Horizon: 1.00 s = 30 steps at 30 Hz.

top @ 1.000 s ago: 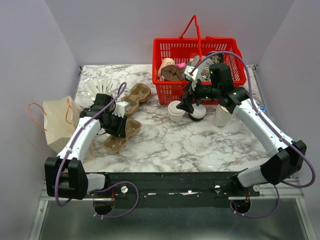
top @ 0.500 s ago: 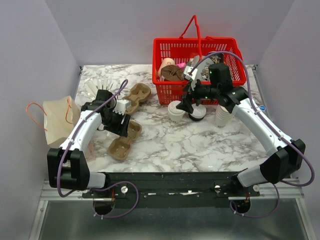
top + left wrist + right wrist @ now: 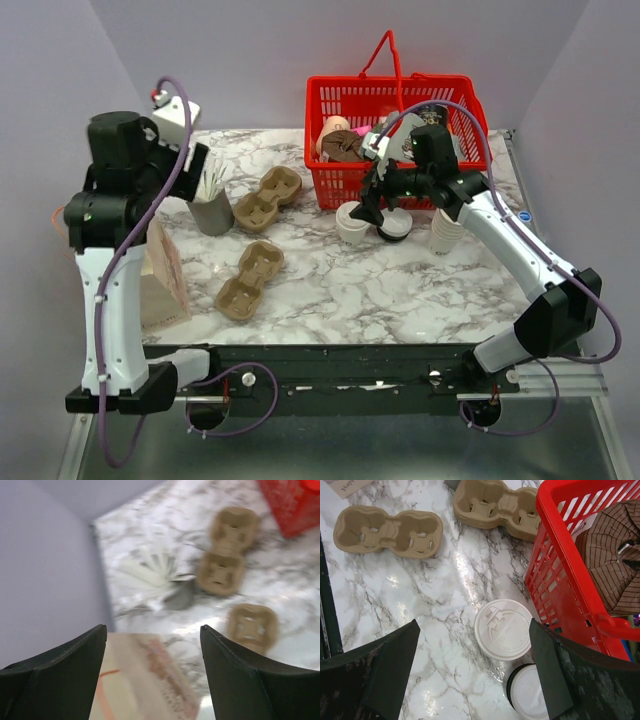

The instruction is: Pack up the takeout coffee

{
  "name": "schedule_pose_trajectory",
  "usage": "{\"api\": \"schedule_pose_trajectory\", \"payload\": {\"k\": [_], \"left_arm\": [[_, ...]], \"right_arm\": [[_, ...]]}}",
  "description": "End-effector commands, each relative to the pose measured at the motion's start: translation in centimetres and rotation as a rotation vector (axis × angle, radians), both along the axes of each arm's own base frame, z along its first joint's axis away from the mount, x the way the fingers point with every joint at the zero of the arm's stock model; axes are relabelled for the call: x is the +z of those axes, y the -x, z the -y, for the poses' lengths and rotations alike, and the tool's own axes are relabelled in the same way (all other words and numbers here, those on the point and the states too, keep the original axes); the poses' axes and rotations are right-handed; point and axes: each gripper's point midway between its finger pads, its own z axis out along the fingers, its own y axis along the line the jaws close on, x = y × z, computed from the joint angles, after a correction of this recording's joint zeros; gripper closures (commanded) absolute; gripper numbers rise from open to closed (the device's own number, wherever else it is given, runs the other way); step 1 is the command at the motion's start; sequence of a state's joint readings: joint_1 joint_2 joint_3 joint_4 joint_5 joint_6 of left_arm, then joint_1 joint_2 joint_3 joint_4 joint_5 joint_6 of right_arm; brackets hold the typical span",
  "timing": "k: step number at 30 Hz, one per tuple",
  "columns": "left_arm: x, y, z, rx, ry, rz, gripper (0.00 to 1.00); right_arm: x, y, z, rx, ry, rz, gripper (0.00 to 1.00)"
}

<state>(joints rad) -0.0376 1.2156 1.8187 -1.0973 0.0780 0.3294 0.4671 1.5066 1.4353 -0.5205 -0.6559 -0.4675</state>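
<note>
Next, my left gripper shifts to its left in the top view and down, since the bag's rim by the outer orange handle lies that way.
The takeout coffee (image 3: 351, 222), a small white cup with a white lid, stands on the marble table just in front of the red basket (image 3: 345, 182). My right gripper (image 3: 375, 205) hovers above it, open and empty. In the right wrist view the lid (image 3: 503, 628) lies between my spread fingers, nearer the right one; the right gripper (image 3: 474, 625) does not touch it. My left gripper (image 3: 190, 162) is raised high over the table's left side, open and empty. In the blurred left wrist view, the left gripper (image 3: 152, 628) is above the brown paper bag (image 3: 145, 680). The bag (image 3: 160, 275) is at the left edge.
A second white lid in a black ring (image 3: 395, 226) sits right of the coffee, a stack of lidless cups (image 3: 445, 230) further right. Two cardboard cup carriers (image 3: 247, 280) (image 3: 267, 197) lie left of centre. A grey cup of stirrers (image 3: 212, 210) stands near the bag.
My left arm has swung up from low over the near carrier to high above the left edge, uncovering the stirrer cup. The bag has not moved. The right arm has barely moved.
</note>
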Motion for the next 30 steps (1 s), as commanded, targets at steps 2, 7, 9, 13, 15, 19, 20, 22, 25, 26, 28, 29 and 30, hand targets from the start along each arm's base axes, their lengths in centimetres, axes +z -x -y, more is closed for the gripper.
{"api": "schedule_pose_trajectory", "payload": {"k": [2, 7, 9, 13, 15, 19, 20, 22, 25, 26, 28, 29, 30], "left_arm": [[6.5, 5.3, -12.6, 0.552, -0.307, 0.108, 0.15], [6.0, 8.9, -16.4, 0.722, -0.374, 0.018, 0.18], [4.4, 10.4, -17.8, 0.786, -0.371, -0.066, 0.20], [-0.8, 12.4, -17.5, 0.773, -0.235, -0.269, 0.27], [-3.5, 12.9, -17.3, 0.771, -0.188, -0.347, 0.27], [-7.5, 14.9, -17.6, 0.819, -0.090, -0.495, 0.28], [-8.3, 15.0, -17.4, 0.816, -0.055, -0.524, 0.29], [-9.3, 14.5, -16.6, 0.780, 0.018, -0.542, 0.32], [-10.4, 13.6, -16.2, 0.761, 0.084, -0.561, 0.34], [-11.0, 13.4, -16.1, 0.754, 0.103, -0.576, 0.35], [-11.6, 13.0, -15.9, 0.742, 0.127, -0.591, 0.42], [-12.3, 12.8, -15.7, 0.729, 0.142, -0.615, 0.44], [-12.5, 12.9, -15.7, 0.731, 0.145, -0.624, 0.44]], "right_arm": [[0.4, 0.2, -1.2, 0.038, -0.042, -0.058, 0.00], [0.4, 0.0, -2.3, 0.061, -0.052, -0.074, 0.00], [0.4, 0.0, -2.7, 0.071, -0.051, -0.082, 0.00], [0.2, 0.2, -3.1, 0.086, -0.048, -0.102, 0.00], [-0.2, 0.2, -3.2, 0.091, -0.040, -0.117, 0.00], [-0.2, 0.4, -3.2, 0.093, -0.038, -0.118, 0.00], [-0.4, 0.5, -3.1, 0.092, -0.035, -0.122, 0.00], [-0.4, 0.7, -3.2, 0.095, -0.037, -0.122, 0.00], [-0.4, 0.9, -3.2, 0.096, -0.036, -0.120, 0.00], [-0.4, 0.9, -3.2, 0.097, -0.036, -0.116, 0.00], [-0.6, 0.9, -3.0, 0.092, -0.031, -0.114, 0.00], [-0.4, 0.9, -3.0, 0.093, -0.032, -0.107, 0.00], [-0.4, 0.9, -2.9, 0.092, -0.028, -0.101, 0.00]]}}
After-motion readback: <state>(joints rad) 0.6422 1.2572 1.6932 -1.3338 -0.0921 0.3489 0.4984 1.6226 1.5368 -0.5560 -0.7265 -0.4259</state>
